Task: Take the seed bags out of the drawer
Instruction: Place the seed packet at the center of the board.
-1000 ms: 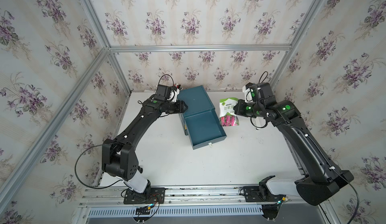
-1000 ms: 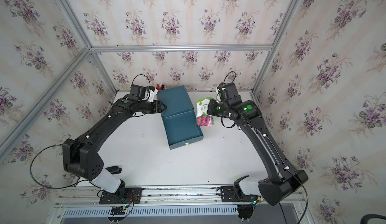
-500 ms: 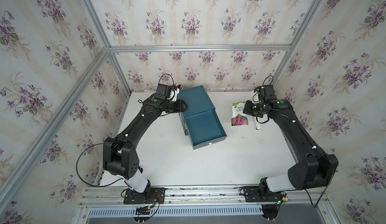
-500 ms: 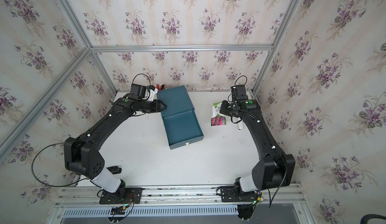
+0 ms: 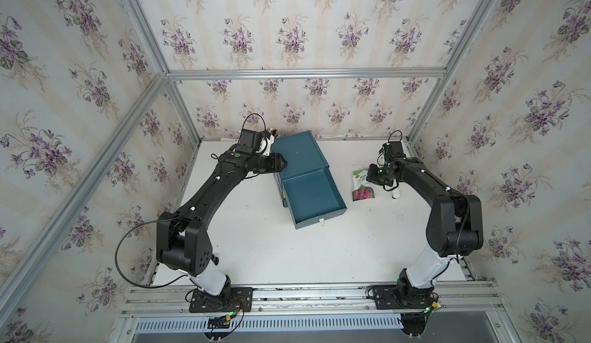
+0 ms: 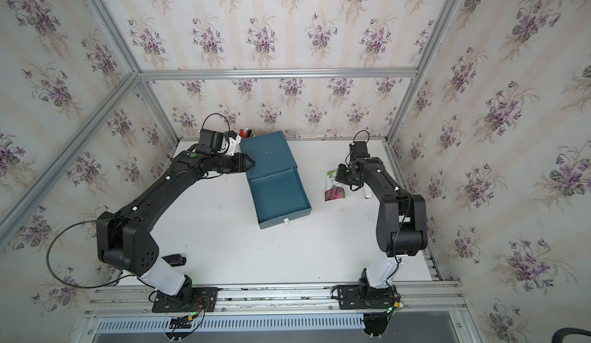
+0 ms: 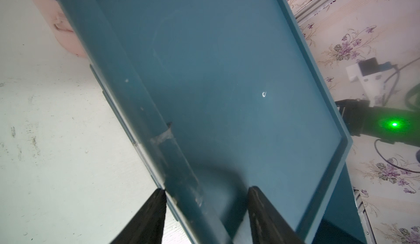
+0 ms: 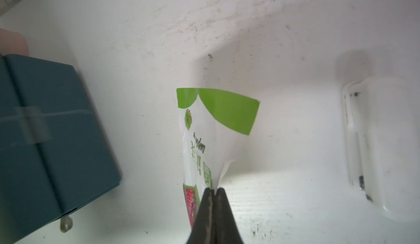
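Observation:
My right gripper holds the seed bag's edge, and it is already outside the drawer, so next it needs to go down to the tabletop between the drawer and the tube and let go of the edge.
One seed bag (image 5: 362, 187) (image 6: 334, 191) shows in both top views, right of the drawer, white and green with a magenta flower photo. My right gripper (image 8: 213, 189) (image 5: 374, 178) is shut on the edge of the seed bag (image 8: 204, 127), whose green top points away from the fingers. The blue drawer (image 5: 311, 194) (image 6: 278, 194) stands pulled out of its blue cabinet (image 5: 299, 152), and its floor is bare. My left gripper (image 7: 205, 191) (image 5: 282, 165) is open astride the cabinet's left top edge (image 7: 172, 163), with one finger on each side.
A small white tube (image 5: 396, 194) (image 8: 375, 140) lies on the table right of the bag, under my right arm. A pink holder with pens (image 5: 271, 131) (image 7: 66, 33) stands behind the cabinet at the back wall. Patterned walls close in the back and both sides.
My right gripper has carried the seed bag rightward away from the drawer and lower toward the table, the arm folding back. The left arm has stayed on the cabinet.

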`<state>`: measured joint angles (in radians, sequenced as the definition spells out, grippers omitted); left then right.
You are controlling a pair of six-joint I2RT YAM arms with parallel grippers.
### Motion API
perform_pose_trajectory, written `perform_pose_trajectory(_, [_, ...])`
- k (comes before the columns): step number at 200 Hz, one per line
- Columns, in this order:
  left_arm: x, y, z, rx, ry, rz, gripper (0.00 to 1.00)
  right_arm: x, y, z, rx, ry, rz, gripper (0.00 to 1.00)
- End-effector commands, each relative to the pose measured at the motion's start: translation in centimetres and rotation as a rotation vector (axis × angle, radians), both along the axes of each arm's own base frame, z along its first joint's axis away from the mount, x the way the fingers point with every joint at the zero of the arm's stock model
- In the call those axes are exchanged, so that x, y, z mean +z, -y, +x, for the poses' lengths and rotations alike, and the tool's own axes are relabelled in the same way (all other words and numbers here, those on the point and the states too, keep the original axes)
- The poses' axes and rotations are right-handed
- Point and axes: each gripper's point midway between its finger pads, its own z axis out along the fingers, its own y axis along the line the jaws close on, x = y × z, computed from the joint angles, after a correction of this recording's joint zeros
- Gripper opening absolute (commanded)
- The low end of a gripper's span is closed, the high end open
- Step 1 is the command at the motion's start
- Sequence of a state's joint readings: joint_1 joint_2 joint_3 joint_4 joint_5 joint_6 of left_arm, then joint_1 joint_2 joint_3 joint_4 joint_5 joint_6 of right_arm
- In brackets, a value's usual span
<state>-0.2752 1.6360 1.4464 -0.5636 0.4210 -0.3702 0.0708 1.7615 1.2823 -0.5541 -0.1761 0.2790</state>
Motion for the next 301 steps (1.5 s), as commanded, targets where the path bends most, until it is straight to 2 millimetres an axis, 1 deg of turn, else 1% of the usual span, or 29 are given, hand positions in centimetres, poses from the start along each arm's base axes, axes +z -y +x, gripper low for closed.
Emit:
perform_pose_trajectory(1, [-4.7, -2.9, -3.7, 0.035, -0.208, 0.171, 0.6, -1.6, 0.2, 0.7, 0.016, 0.001, -0.008, 0.0])
perform_pose_trajectory(24, [-4.6, -3.1, -3.8, 0.037, -0.204, 0.177, 0.6, -3.2, 0.7, 0.7, 0.011, -0.037, -0.04, 0.0])
perform_pose_trajectory(67, [-4.3, -3.4, -3.9, 0.043, -0.203, 0.187, 0.6, -5.0, 1.8, 0.5, 0.007, -0.09, -0.109, 0.0])
perform_pose_trajectory(77, [-4.3, -3.4, -3.9, 0.043, -0.202, 0.187, 0.6, -5.3, 2.1, 0.4, 0.005, -0.101, -0.123, 0.05])
perform_pose_trajectory(89, [-4.3, -3.4, -4.0, 0.042, -0.205, 0.187, 0.6, -5.7, 2.3, 0.1, 0.005, -0.113, -0.139, 0.07])
perform_pose_trajectory(108, [-4.4, -3.3, -4.0, 0.039, -0.207, 0.184, 0.6, -5.8, 2.6, -0.2, 0.005, -0.122, -0.156, 0.16])
perform_pose_trajectory(127, [-4.6, -3.3, -4.0, 0.033, -0.206, 0.186, 0.6, -5.1, 2.5, -0.5, 0.001, -0.11, -0.149, 0.32])
perform_pose_trajectory(143, [-4.7, -3.3, -3.9, 0.03, -0.207, 0.191, 0.6, -4.1, 2.4, -0.9, -0.002, -0.091, -0.139, 0.4])
perform_pose_trajectory(159, [-4.8, -3.3, -3.9, 0.028, -0.206, 0.191, 0.6, -3.0, 2.1, -1.5, 0.004, -0.082, -0.118, 0.42])
perform_pose_trajectory(177, [-4.7, -3.3, -3.9, 0.027, -0.203, 0.19, 0.6, -1.3, 1.4, -2.6, 0.01, -0.057, -0.078, 0.48])
perform_pose_trajectory(187, [-4.8, -3.3, -3.9, 0.028, -0.204, 0.187, 0.6, -0.3, 1.1, -3.4, 0.013, -0.045, -0.054, 0.55])
perform_pose_trajectory(211, [-4.7, -3.2, -3.9, 0.025, -0.204, 0.183, 0.6, 2.3, 0.1, -5.5, 0.024, -0.003, -0.009, 0.78])
perform_pose_trajectory(225, [-4.8, -3.1, -3.9, 0.028, -0.207, 0.176, 0.6, 3.9, -0.6, -6.8, 0.037, 0.022, 0.018, 0.85])
perform_pose_trajectory(237, [-4.9, -3.0, -4.0, 0.027, -0.212, 0.17, 0.6, 5.5, -1.3, -8.0, 0.053, 0.047, 0.039, 0.88])
perform_pose_trajectory(240, [-4.9, -3.0, -4.0, 0.026, -0.213, 0.167, 0.6, 6.1, -1.6, -8.2, 0.06, 0.063, 0.043, 0.89])
perform_pose_trajectory(257, [-5.2, -2.9, -4.2, 0.025, -0.221, 0.163, 0.6, 8.1, -2.6, -9.8, 0.085, 0.089, 0.057, 0.92])
perform_pose_trajectory(279, [-5.4, -2.9, -4.4, 0.026, -0.229, 0.157, 0.6, 10.8, -4.3, -11.7, 0.117, 0.13, 0.086, 0.93])
perform_pose_trajectory(301, [-5.7, -2.8, -4.7, 0.028, -0.24, 0.149, 0.59, 13.0, -6.3, -13.6, 0.158, 0.16, 0.112, 0.93])
